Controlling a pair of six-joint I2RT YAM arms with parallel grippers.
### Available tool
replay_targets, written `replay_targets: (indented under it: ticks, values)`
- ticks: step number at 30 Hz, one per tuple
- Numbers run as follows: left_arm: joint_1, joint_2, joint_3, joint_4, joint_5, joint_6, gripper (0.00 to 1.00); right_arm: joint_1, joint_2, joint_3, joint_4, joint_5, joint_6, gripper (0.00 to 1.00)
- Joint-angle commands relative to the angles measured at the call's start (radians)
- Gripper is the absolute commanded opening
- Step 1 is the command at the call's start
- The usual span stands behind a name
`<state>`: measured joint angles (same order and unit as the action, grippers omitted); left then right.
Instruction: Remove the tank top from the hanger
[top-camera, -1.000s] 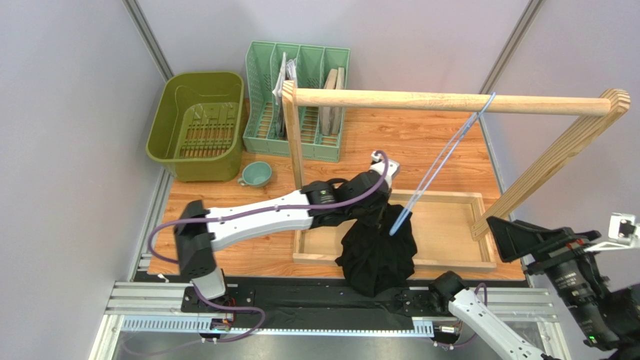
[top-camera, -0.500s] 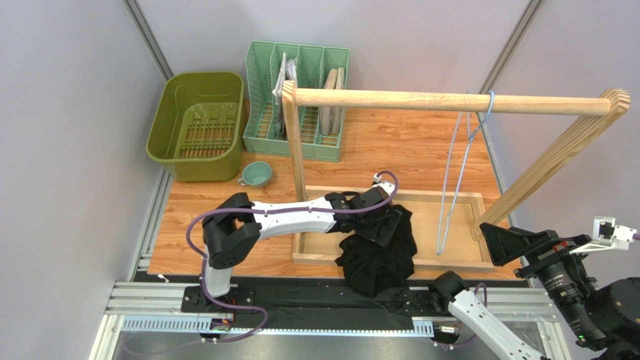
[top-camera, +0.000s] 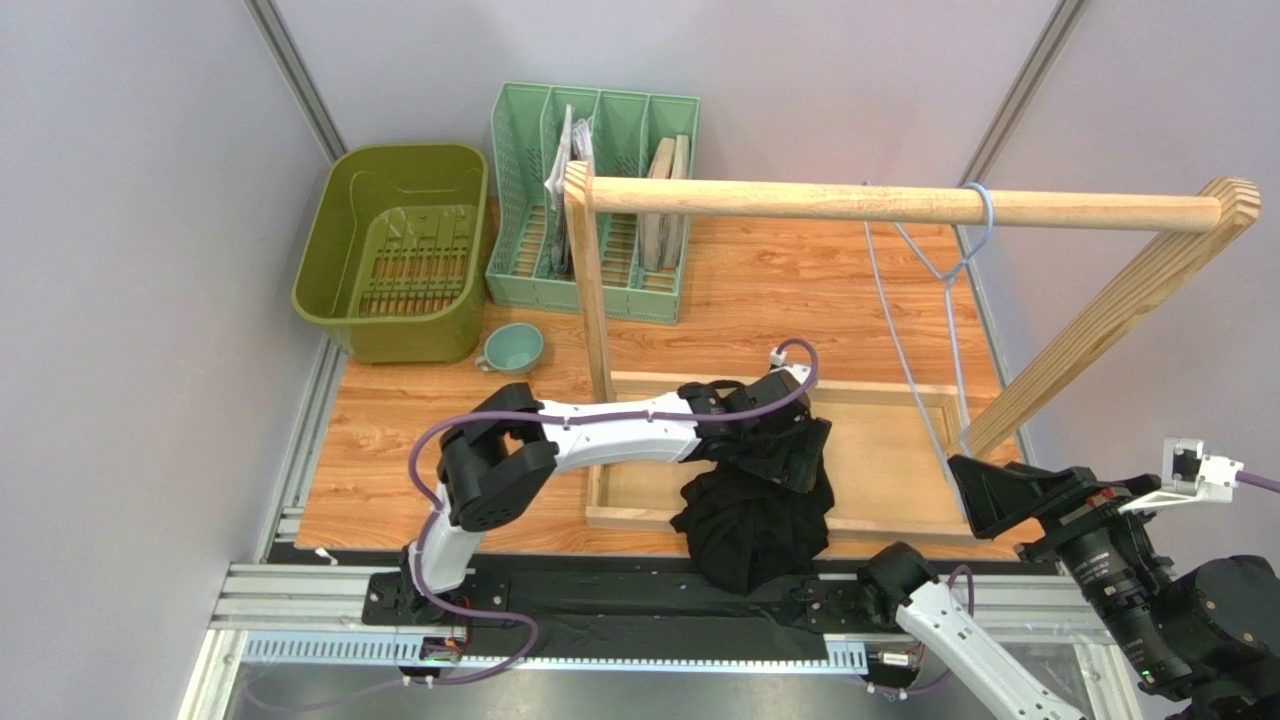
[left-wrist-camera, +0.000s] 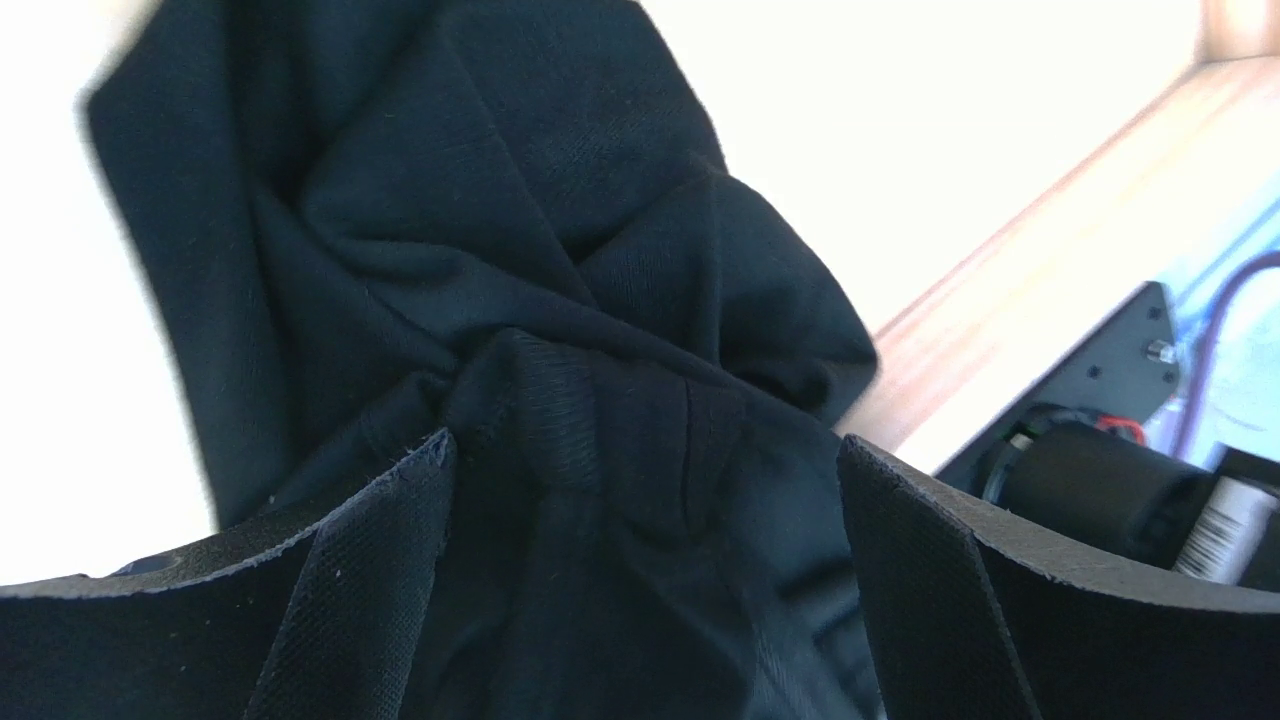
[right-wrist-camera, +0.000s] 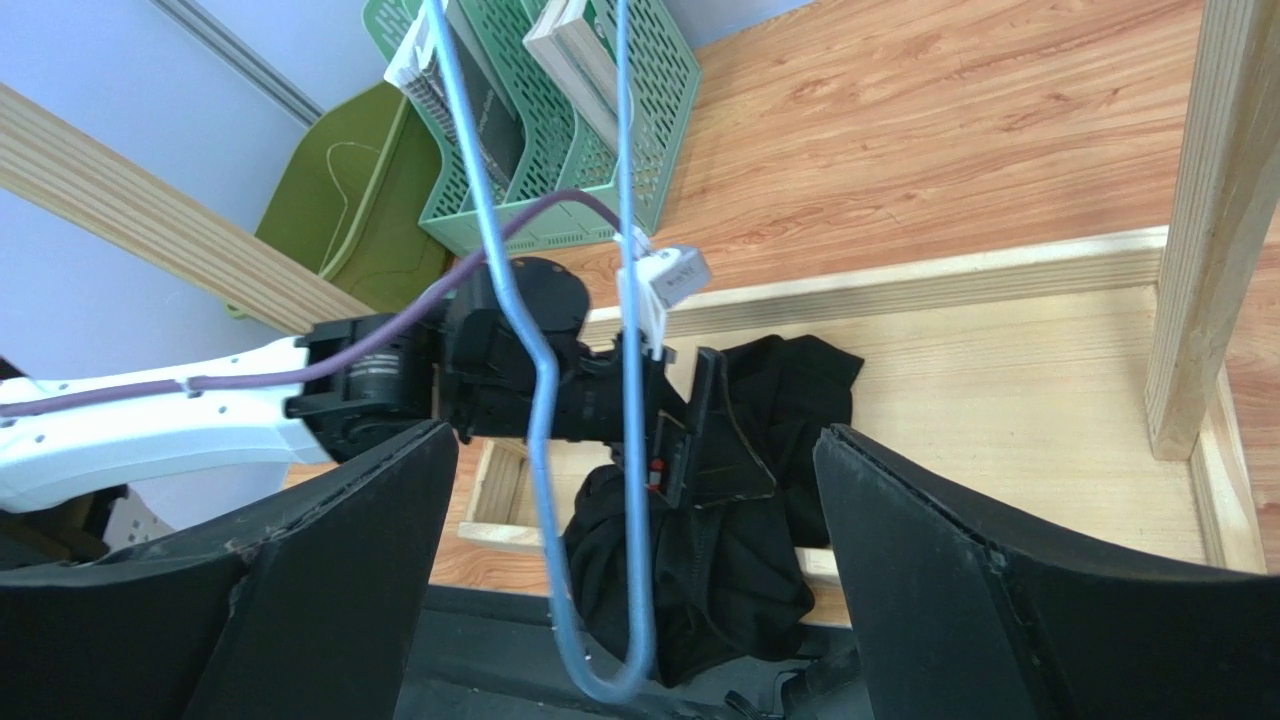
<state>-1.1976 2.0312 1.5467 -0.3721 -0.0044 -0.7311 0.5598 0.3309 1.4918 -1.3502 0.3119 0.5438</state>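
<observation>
The left gripper eases slightly down next and closes its spread fingers on the tank top's raised fold (left-wrist-camera: 624, 428). The fold stands just below it, between my fingers.
The black tank top (top-camera: 751, 525) lies crumpled over the front edge of the wooden tray (top-camera: 902, 450), off the hanger. My left gripper (top-camera: 784, 450) hovers right over the heap, open. In the left wrist view its jaws (left-wrist-camera: 646, 446) stand wide apart with the tank top (left-wrist-camera: 496, 225) loose beneath and between them. The light-blue hanger (top-camera: 983, 210) hangs bare from the wooden rail (top-camera: 781, 197), swung to the right. My right gripper (top-camera: 984, 488) is open near the hanger's lower end. In the right wrist view the hanger (right-wrist-camera: 630, 495) dangles in front of its spread jaws (right-wrist-camera: 631, 443), ungripped, with the tank top (right-wrist-camera: 706, 570) behind.
An olive basket (top-camera: 394, 248), a green file rack (top-camera: 594, 195) and a teal cup (top-camera: 514, 348) stand at the back left. The rail's slanted right support (top-camera: 1112, 323) rises beside the tray. A black rail strip runs along the table's near edge.
My left gripper opened, let go of the tank top and sank toward the tray. The hanger, earlier pulled down-left to the garment, swung free to the right.
</observation>
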Motion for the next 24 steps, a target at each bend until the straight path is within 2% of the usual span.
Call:
replay_targets:
  ticks: [1,7,10,11,13,14,16,17,20,24]
  values:
    - [-0.013,0.066,0.047,-0.001,-0.034,-0.048,0.99,0.006,-0.024,-0.014,-0.075,-0.022,-0.016,0.96]
    - [-0.031,0.104,0.018,-0.018,-0.124,-0.065,0.97,0.005,-0.049,-0.070,-0.066,-0.042,-0.001,0.95]
    - [-0.040,0.096,-0.002,-0.018,-0.155,-0.064,0.80,0.005,-0.056,-0.088,-0.060,-0.046,0.002,0.95]
    - [-0.042,0.089,-0.007,-0.018,-0.161,-0.060,0.64,0.005,-0.058,-0.091,-0.055,-0.050,0.002,0.95]
    - [-0.042,0.075,-0.016,-0.024,-0.181,-0.053,0.49,0.006,-0.062,-0.097,-0.052,-0.048,0.005,0.95]
    - [-0.040,0.067,-0.017,-0.030,-0.189,-0.041,0.35,0.005,-0.064,-0.097,-0.050,-0.046,0.007,0.95]
    - [-0.040,0.035,-0.013,-0.059,-0.219,-0.028,0.22,0.005,-0.064,-0.096,-0.050,-0.046,0.008,0.95]
    - [-0.042,0.020,-0.011,-0.065,-0.227,-0.018,0.10,0.005,-0.062,-0.097,-0.050,-0.051,0.007,0.95]
    - [-0.042,-0.048,-0.004,-0.100,-0.253,0.021,0.00,0.005,-0.061,-0.094,-0.050,-0.053,0.008,0.95]
    - [-0.042,-0.153,-0.040,-0.117,-0.223,0.074,0.00,0.005,-0.062,-0.096,-0.049,-0.051,0.007,0.95]
